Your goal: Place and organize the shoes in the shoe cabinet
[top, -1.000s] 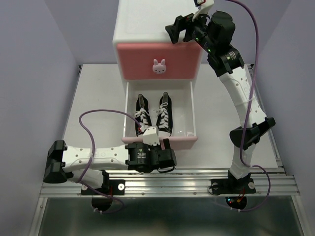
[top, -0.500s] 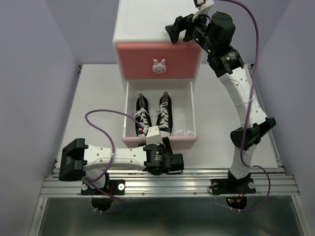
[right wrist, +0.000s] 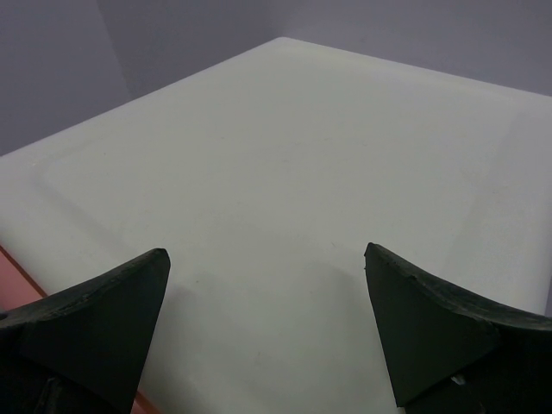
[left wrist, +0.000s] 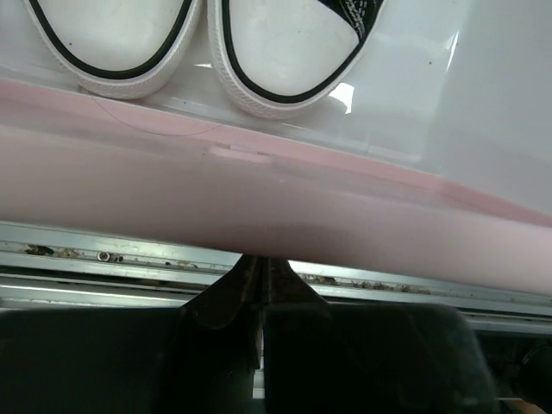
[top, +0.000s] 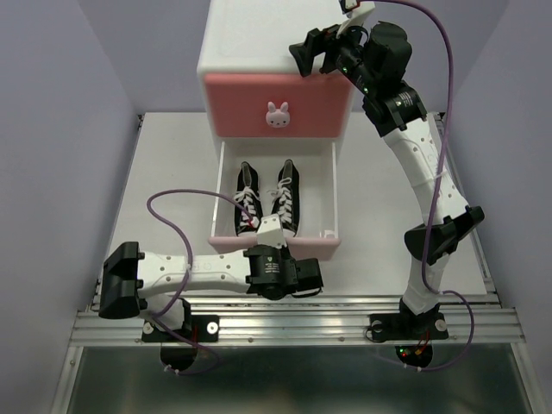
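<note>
My left gripper needs to push the pale pink drawer front outward toward the cabinet point(top: 259, 39) next, since both shoes are inside the open lower drawer.
The shoe cabinet point(top: 259, 39) stands at the back, its dark pink upper drawer point(top: 276, 103) closed. Its lower drawer point(top: 332, 194) is pulled out and holds two black shoes point(top: 247, 205) point(top: 287, 203) side by side, toes toward me. In the left wrist view their white toe caps point(left wrist: 289, 47) lie just behind the pale pink drawer front point(left wrist: 276, 203). My left gripper point(left wrist: 260, 269) is shut, with nothing between its fingers, and its tips touch that front. My right gripper point(right wrist: 267, 263) hangs open over the cabinet's white top point(right wrist: 285, 147).
A purple cable point(top: 177, 203) loops from the left arm over the table to the left of the drawer. The aluminium rail point(top: 345, 323) runs along the near edge. Purple walls close in both sides.
The left gripper has gone from open to shut at the drawer front. The left arm shifted, and the lower drawer has slid slightly toward the cabinet. The right arm has not moved.
</note>
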